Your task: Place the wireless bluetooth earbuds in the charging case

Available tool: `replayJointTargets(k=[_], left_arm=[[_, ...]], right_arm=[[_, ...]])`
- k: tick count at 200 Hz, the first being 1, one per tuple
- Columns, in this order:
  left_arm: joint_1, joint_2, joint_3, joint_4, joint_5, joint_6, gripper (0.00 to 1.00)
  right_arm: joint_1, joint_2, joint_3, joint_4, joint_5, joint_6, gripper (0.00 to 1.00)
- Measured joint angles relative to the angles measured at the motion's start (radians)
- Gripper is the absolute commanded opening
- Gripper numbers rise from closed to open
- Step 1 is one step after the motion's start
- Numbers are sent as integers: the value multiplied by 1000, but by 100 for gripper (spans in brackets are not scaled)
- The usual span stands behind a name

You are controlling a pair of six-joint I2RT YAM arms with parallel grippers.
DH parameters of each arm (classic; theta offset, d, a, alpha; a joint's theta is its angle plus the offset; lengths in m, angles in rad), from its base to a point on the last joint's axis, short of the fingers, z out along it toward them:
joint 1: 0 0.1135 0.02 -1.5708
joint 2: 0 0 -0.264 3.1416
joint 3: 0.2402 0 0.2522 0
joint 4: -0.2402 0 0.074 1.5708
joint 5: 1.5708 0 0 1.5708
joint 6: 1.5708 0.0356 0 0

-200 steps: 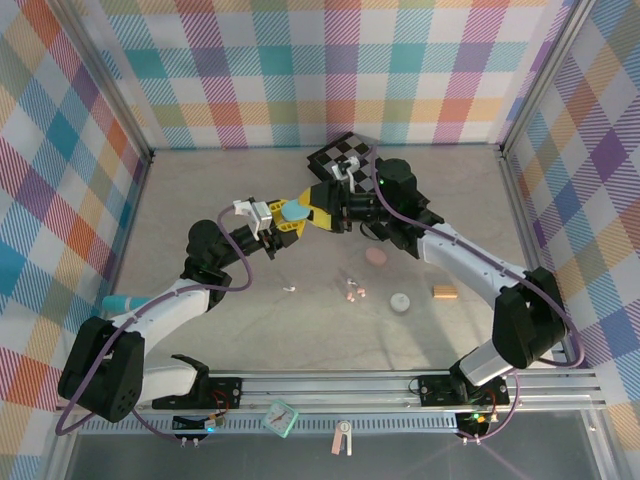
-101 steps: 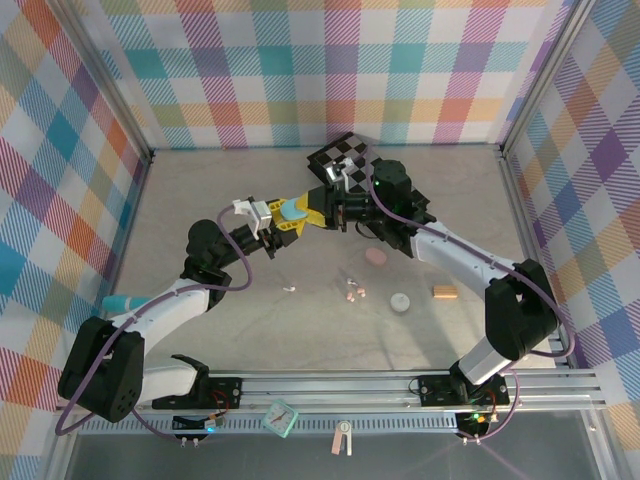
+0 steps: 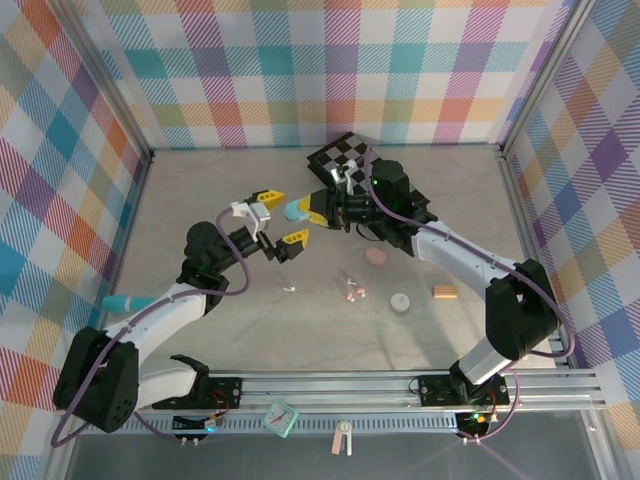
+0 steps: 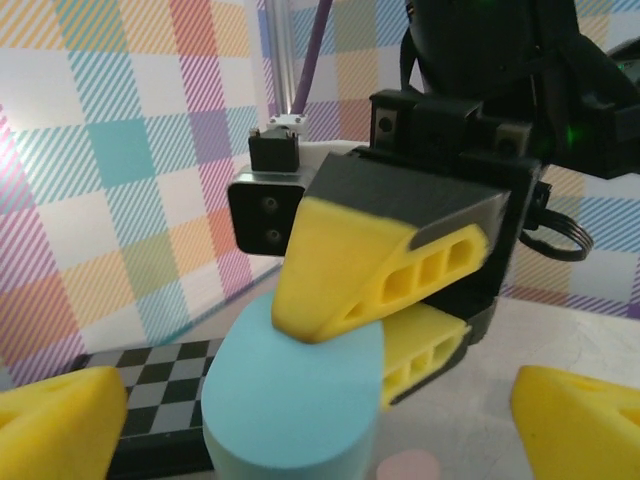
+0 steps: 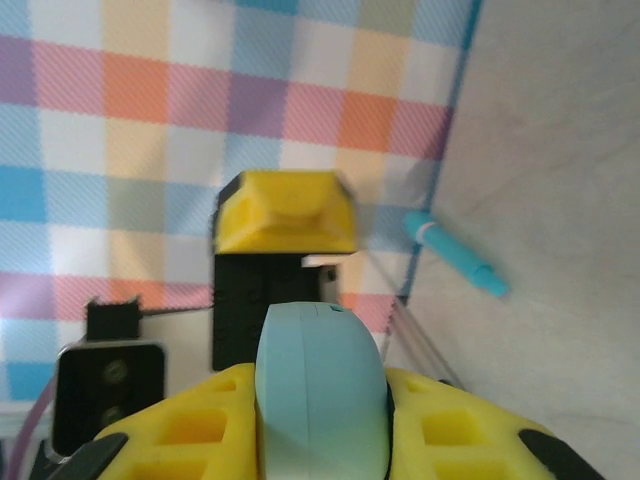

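The hanging charging case comes down onto bare tabletop (image 3: 304, 223) beside the checkered board next. My right gripper tilts downward, lowers it and releases it, as that spot lies below the gripper.
The charging case (image 3: 295, 210), a pale blue pebble, hangs above the table's far middle with my right gripper (image 3: 309, 210) shut on it. In the right wrist view the case (image 5: 320, 385) is squeezed between both yellow fingers (image 5: 180, 435). My left gripper (image 3: 280, 218) stands open just left of it, one finger on each side and neither touching. From the left wrist the case (image 4: 295, 400) sits between my spread fingertips (image 4: 60, 420), with the right gripper's fingers clamped on it. Tiny earbuds (image 3: 353, 288) lie loose on the table in the middle, one more (image 3: 290, 289) to their left.
A pink oval case (image 3: 376, 256) and a white round case (image 3: 399, 301) lie right of the earbuds, with a small orange cylinder (image 3: 444, 292) further right. A black-and-white checkered board (image 3: 340, 153) lies at the back. A blue pen (image 3: 118, 301) rests at the left wall.
My left gripper let go of the blue case and opened wide. My right gripper closed on the case and now carries it alone.
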Motion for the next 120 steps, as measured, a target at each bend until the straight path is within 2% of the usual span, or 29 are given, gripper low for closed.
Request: replayJointTargets(k=[46,86,120], left_arm=[[-3,-105,-50,-190,-105,47,100],[-18,-173,-107,-325,-193,38,100],[-22,-206,-135,-381,-241,27,100]], right_arm=[[-24,53,123,-260,161,-240,18],[-26,230,270,-386,290,-413,17],[-26,385,359,-443,324,-469,18]])
